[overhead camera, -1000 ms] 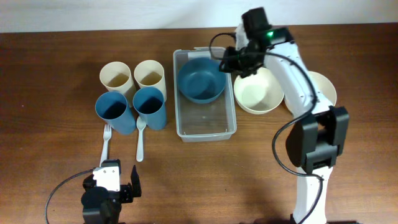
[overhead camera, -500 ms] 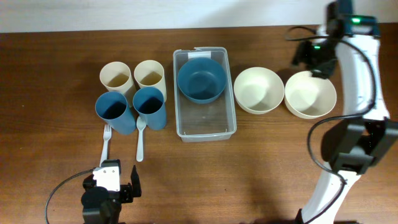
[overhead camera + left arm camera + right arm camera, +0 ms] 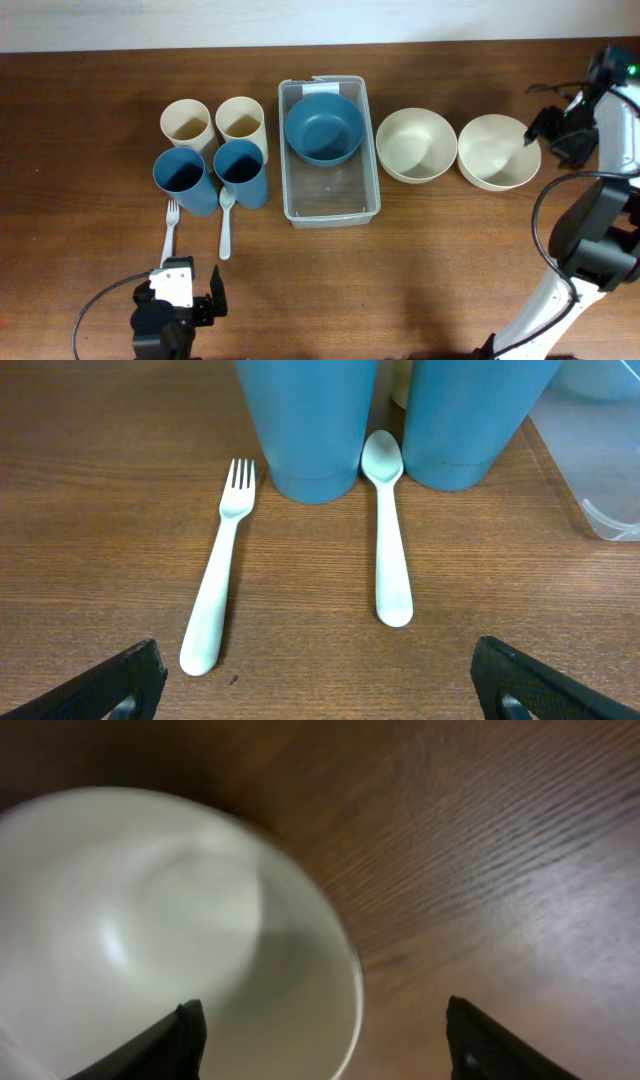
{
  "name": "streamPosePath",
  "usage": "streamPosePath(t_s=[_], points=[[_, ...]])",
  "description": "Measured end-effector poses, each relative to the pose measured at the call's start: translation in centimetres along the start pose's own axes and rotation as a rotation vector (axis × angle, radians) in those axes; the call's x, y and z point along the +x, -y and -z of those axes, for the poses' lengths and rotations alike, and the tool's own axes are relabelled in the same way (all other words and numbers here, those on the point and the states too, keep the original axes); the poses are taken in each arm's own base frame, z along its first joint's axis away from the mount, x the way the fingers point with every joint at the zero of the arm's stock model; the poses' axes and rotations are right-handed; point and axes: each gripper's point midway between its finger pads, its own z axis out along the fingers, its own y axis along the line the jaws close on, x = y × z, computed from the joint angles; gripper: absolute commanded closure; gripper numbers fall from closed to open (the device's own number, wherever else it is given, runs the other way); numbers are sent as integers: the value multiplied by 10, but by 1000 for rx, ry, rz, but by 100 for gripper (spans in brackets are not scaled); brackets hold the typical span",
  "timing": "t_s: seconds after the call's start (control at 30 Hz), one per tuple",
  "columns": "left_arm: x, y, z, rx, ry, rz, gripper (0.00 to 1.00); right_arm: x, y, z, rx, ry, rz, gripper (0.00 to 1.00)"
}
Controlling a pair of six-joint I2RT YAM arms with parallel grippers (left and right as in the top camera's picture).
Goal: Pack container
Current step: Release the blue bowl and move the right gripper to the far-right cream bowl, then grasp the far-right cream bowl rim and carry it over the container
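The further cream bowl's outer rim [image 3: 537,163] [image 3: 351,995] is below and to the left in the overhead view. My right gripper needs to move down that way next, fingers astride the bowl's side.
The clear rectangular container [image 3: 330,195] sits mid-table with a blue bowl [image 3: 324,128] in its far end. Two cream bowls [image 3: 416,145] [image 3: 498,152] stand to its right. My right gripper [image 3: 543,132] is open and empty, hovering at the right edge of the right cream bowl [image 3: 170,930]. Two cream cups [image 3: 186,122] [image 3: 240,119] and two blue cups [image 3: 183,181] [image 3: 243,172] stand left of the container, with a fork [image 3: 169,230] and spoon [image 3: 226,222] in front. My left gripper [image 3: 190,297] is open and empty near the front edge, in front of the fork [image 3: 218,580] and spoon [image 3: 390,530].
The container's corner [image 3: 600,470] shows at the right of the left wrist view. The blue cups [image 3: 310,430] [image 3: 470,425] stand just beyond the cutlery. Bare wood table [image 3: 450,260] lies in front of the bowls.
My right arm has swung from over the container's blue bowl far to the right, now at the right cream bowl's edge. The blue bowl rests in the container. The left arm has not moved.
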Motion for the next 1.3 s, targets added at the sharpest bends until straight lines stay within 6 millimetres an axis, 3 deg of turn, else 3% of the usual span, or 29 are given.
streamPosePath(t_s=[0.2, 0.43, 0.53, 0.6, 0.7, 1.1, 1.27, 1.3], points=[[0, 0, 0, 0, 0, 0, 0, 12, 10, -38, 7, -38, -15, 29], [0, 0, 0, 0, 0, 0, 1, 29, 8, -70, -30, -81, -18, 48], [0, 0, 0, 0, 0, 0, 0, 33, 8, -73, -37, -92, -15, 81], [0, 0, 0, 0, 0, 0, 0, 33, 7, -73, -42, -93, -20, 92], [0, 0, 0, 0, 0, 0, 0, 34, 6, -73, -47, -98, -20, 96], [0, 0, 0, 0, 0, 0, 0, 53, 9, -66, -50, -175, -36, 96], [0, 0, 0, 0, 0, 0, 0, 43, 16, -39, -54, -105, -49, 96], [0, 0, 0, 0, 0, 0, 0, 39, 16, -24, -61, -62, -48, 96]])
